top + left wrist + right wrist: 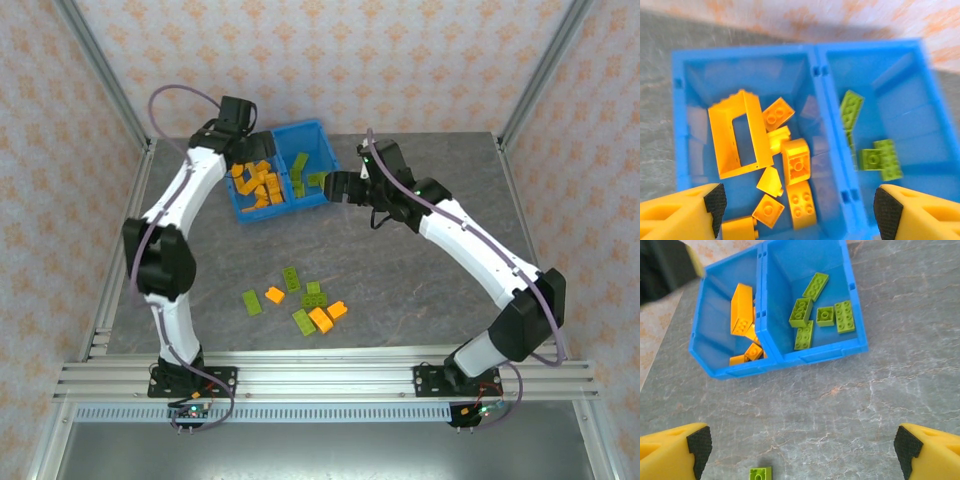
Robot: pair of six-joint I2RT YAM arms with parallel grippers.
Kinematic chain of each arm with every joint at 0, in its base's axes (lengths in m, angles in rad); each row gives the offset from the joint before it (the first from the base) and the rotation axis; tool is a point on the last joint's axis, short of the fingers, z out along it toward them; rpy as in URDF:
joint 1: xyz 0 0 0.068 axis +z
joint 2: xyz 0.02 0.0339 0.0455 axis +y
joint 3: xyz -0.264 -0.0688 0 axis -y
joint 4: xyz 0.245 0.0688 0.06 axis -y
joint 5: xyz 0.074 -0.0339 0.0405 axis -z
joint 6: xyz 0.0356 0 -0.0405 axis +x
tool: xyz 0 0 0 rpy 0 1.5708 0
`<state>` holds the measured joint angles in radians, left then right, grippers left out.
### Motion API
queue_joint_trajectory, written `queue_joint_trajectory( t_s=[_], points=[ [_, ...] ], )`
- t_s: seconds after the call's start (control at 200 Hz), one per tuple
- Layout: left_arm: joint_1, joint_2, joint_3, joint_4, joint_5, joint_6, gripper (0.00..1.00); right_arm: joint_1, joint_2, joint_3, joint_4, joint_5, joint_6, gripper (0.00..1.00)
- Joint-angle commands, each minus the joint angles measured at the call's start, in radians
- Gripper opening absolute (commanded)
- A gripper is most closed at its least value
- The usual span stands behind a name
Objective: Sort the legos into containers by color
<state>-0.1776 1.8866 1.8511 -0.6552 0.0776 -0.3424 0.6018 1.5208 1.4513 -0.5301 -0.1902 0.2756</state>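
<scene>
I should move my right gripper back toward the base and down onto the olive-green lego nearest the bin, because the lego is still loose outside the green legos' section of the bin.
The blue bin (pixel 301 128) stands at the back of the table. Its left compartment holds several orange legos (pixel 796 165). Several olive-green legos (pixel 881 159) lie in its right compartment. My left gripper (pixel 801 207) hangs open over the orange side, just left of the middle wall (pixel 822 125), with nothing between its fingers. My right gripper (pixel 801 447) is open and empty above bare table, just in front of the bin's right compartment (pixel 815 356). A loose green lego (pixel 760 473) lies below it. Several loose orange and green legos (pixel 314 293) are scattered near the front middle.
Metal frame posts (pixel 105 90) rise at the back corners, and a rail (pixel 320 375) runs along the near edge. The left arm's dark wrist (pixel 660 265) shows beyond the bin in the right wrist view. Bare grey tabletop (pixel 440 290) spreads right of the loose legos.
</scene>
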Motion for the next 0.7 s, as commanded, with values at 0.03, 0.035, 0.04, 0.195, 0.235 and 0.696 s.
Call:
queue_joint_trajectory(
  t_s=[0.03, 0.035, 0.04, 0.195, 0.235, 0.696],
  points=[
    [-0.004, -0.225, -0.102, 0.029, 0.029, 0.029, 0.82, 0.038, 0.052, -0.02, -0.026, -0.109, -0.018, 0.94],
    [-0.004, -0.23, -0.106, 0.028, 0.029, 0.032, 0.82, 0.042, 0.053, -0.02, -0.03, -0.11, -0.02, 0.94],
    [-0.004, -0.237, -0.111, 0.026, 0.028, 0.034, 0.82, 0.045, 0.056, -0.019, -0.032, -0.113, -0.022, 0.94],
    [-0.005, -0.431, -0.283, 0.007, 0.032, 0.104, 0.89, 0.168, 0.147, -0.008, -0.1, -0.134, -0.058, 0.93],
    [-0.005, -0.477, -0.325, 0.001, 0.036, 0.122, 0.92, 0.197, 0.169, -0.015, -0.105, -0.129, -0.058, 0.92],
    [-0.004, -0.735, -0.596, -0.047, -0.056, 0.135, 1.0, 0.329, 0.447, 0.038, -0.125, -0.142, -0.075, 0.79]
  ],
)
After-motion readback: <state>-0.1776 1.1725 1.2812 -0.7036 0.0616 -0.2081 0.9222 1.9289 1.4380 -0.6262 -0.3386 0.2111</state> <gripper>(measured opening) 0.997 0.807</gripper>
